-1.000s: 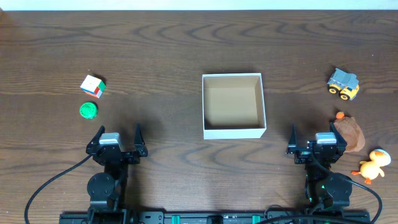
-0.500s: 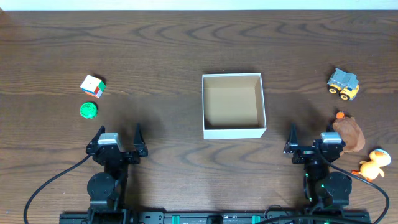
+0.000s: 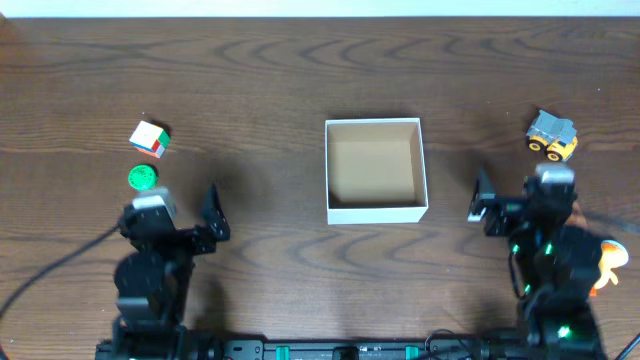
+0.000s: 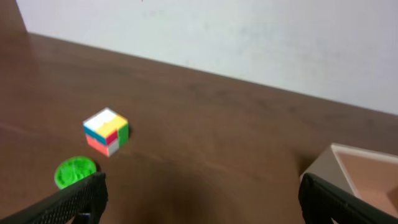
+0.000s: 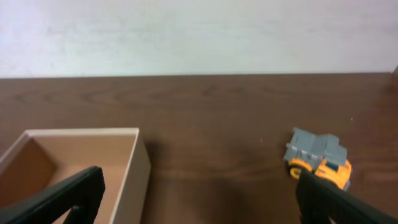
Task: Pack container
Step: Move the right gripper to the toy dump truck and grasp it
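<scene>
The truck stands outside the empty container. My right gripper should next move outward and down, with a turn, onto the truck's grey bed and close there.
The container, a square lidless box with white walls and a tan inside, stands empty at the table's middle. It also shows in the left wrist view and the right wrist view. My left gripper is open and empty, left of the box and just below a green ball and a coloured cube. Its wrist view shows the cube and the ball ahead to the left. My right gripper is open and empty, right of the box. Its wrist view shows a toy truck.
The grey and yellow truck stands at the far right. A yellow duck peeks out beside the right arm at the right edge. Bare brown table lies round the box.
Both arms have lifted and moved forward from the front edge. The left arm shifted left toward the ball. The right arm now covers the brown toy seen earlier.
</scene>
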Robot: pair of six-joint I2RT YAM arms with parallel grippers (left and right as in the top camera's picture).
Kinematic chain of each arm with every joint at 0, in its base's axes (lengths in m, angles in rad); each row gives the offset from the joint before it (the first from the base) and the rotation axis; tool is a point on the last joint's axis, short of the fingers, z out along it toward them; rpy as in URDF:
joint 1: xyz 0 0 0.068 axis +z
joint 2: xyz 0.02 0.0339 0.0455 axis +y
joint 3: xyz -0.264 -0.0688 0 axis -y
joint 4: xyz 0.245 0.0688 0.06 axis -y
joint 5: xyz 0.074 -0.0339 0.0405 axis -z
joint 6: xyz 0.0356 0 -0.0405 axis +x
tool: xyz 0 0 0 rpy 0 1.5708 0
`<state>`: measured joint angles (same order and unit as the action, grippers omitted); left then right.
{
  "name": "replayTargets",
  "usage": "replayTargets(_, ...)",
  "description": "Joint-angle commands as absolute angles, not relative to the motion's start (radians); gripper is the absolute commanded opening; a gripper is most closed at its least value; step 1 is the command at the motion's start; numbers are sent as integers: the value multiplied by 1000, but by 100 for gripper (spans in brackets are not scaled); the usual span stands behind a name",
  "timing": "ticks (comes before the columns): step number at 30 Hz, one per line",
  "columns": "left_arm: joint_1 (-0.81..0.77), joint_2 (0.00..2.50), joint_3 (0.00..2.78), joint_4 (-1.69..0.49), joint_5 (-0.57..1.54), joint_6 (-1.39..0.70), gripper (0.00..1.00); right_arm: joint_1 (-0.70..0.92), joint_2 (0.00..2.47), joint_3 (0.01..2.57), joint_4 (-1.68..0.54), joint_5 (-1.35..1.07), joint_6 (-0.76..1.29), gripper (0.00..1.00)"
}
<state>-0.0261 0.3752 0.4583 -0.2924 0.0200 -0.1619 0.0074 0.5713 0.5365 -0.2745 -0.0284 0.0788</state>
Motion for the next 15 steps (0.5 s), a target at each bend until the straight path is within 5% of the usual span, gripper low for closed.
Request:
replayTargets(1, -23, 522, 622, -391, 16, -178, 98, -4, 758, 741, -390, -63, 70, 99)
replayTargets(9, -23, 789, 969, -763, 16, -186, 98, -137, 1259, 1354, -867, -117, 49, 99)
replayTargets(15, -23, 830, 1029, -863, 16, -186, 98, -255, 1539, 1752, -1074, -212, -194, 99)
